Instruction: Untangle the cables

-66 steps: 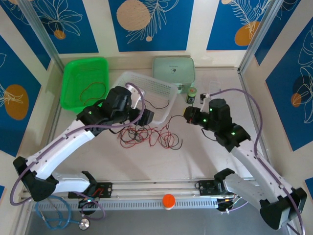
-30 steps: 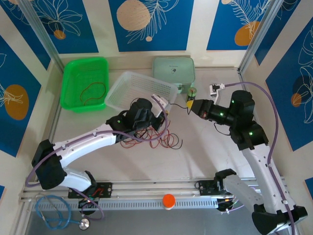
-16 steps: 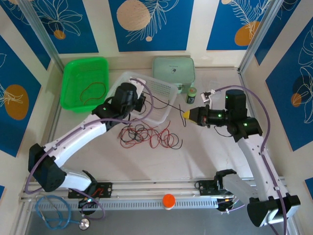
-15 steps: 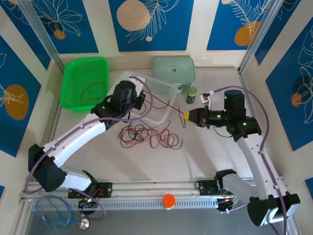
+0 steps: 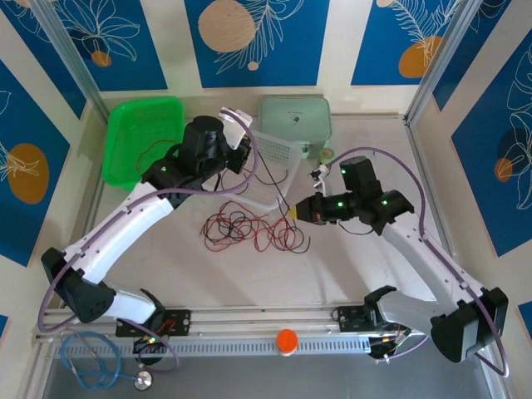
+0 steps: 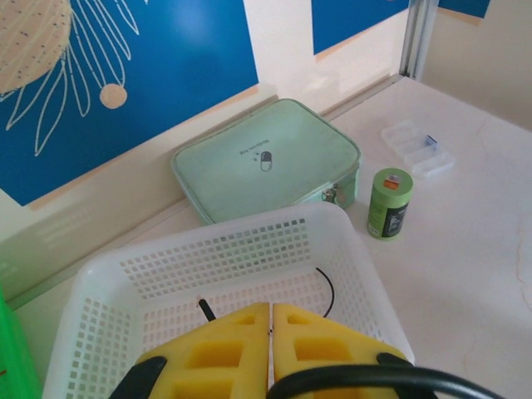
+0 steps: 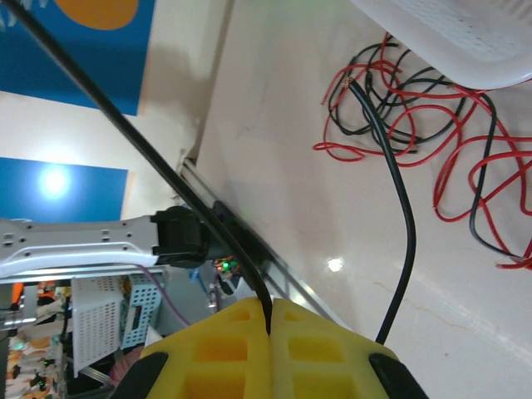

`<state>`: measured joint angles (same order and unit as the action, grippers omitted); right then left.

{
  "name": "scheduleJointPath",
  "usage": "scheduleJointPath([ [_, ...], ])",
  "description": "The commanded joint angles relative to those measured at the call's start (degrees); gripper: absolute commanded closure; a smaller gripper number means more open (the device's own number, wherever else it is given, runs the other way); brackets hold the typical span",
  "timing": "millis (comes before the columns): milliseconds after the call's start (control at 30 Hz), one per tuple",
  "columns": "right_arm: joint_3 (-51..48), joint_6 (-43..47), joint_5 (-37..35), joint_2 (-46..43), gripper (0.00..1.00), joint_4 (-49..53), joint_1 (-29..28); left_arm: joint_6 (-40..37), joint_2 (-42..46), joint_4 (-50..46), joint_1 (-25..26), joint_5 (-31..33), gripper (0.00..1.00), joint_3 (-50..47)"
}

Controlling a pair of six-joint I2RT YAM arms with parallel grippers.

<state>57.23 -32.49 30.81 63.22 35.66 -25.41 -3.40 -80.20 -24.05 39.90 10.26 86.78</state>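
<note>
The robot's right gripper needs to carry the taut piece of cable outward past the basket's near rim first, to release it in the white basket (image 5: 278, 150) that already holds black cable.
The red and black cables lie as a loose tangle (image 5: 249, 233) on the table, just in front of the white basket (image 5: 278, 150). My left gripper (image 5: 246, 158) hovers over that basket (image 6: 216, 249). Its yellow pads (image 6: 241, 341) are pressed together, and black cable (image 6: 204, 309) emerges beside them. My right gripper (image 5: 298, 214) is at the tangle's right side, shut on a taut black cable (image 7: 125, 129) that rises up and away. The cable's free end (image 7: 406, 216) hangs from under its fingers, loose above the tangle (image 7: 399, 116).
A green basket (image 5: 125, 125) at the back left holds a loop of red wire (image 5: 158, 154). Behind the white basket are a mint case (image 6: 266, 162), a green bottle (image 6: 388, 202) and a clear pill box (image 6: 416, 148). A stethoscope (image 5: 100, 366) and an orange knob (image 5: 287, 339) lie by the near rail.
My left gripper has moved back over the far part of the white basket. My right gripper has swung left and nearer, down beside the tangle. Both stayed shut.
</note>
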Motion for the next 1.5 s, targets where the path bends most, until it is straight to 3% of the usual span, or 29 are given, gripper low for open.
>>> scheduleJointPath([
  [0,-1.01,-0.94,-5.05,2.78,1.00,1.03,-1.93,0.97,3.20,2.12,-0.88,-0.62,1.00,4.88],
  [433,8.59,-6.33,-21.84,18.00,1.00,-5.55,-6.67,-4.41,2.83,-0.39,4.04,5.11,1.00,8.91],
  [700,13.03,-6.64,-29.26,25.71,1.00,-10.43,-6.54,-6.90,-5.32,5.16,1.81,19.34,1.00,8.51],
  [867,16.55,-6.66,-33.55,33.08,0.99,-13.96,-6.41,-6.53,-12.66,8.84,-0.78,21.79,1.00,9.78],
  [933,18.64,-5.99,-34.14,36.46,0.93,-14.99,-6.37,-6.39,-15.34,10.34,-1.43,22.42,1.00,10.08],
  [1067,24.40,-4.22,-34.41,41.20,0.68,-13.60,-6.40,-5.36,-20.65,11.09,-3.12,23.16,1.00,11.54],
  [1167,26.23,-3.51,-34.05,40.02,0.58,-13.16,-6.49,-4.53,-23.19,11.30,-4.28,22.15,1.00,12.09],
  [1467,17.64,-3.98,-35.43,20.49,0.56,-9.62,-7.11,-3.13,-29.15,9.78,-5.97,20.15,1.00,14.53],
])
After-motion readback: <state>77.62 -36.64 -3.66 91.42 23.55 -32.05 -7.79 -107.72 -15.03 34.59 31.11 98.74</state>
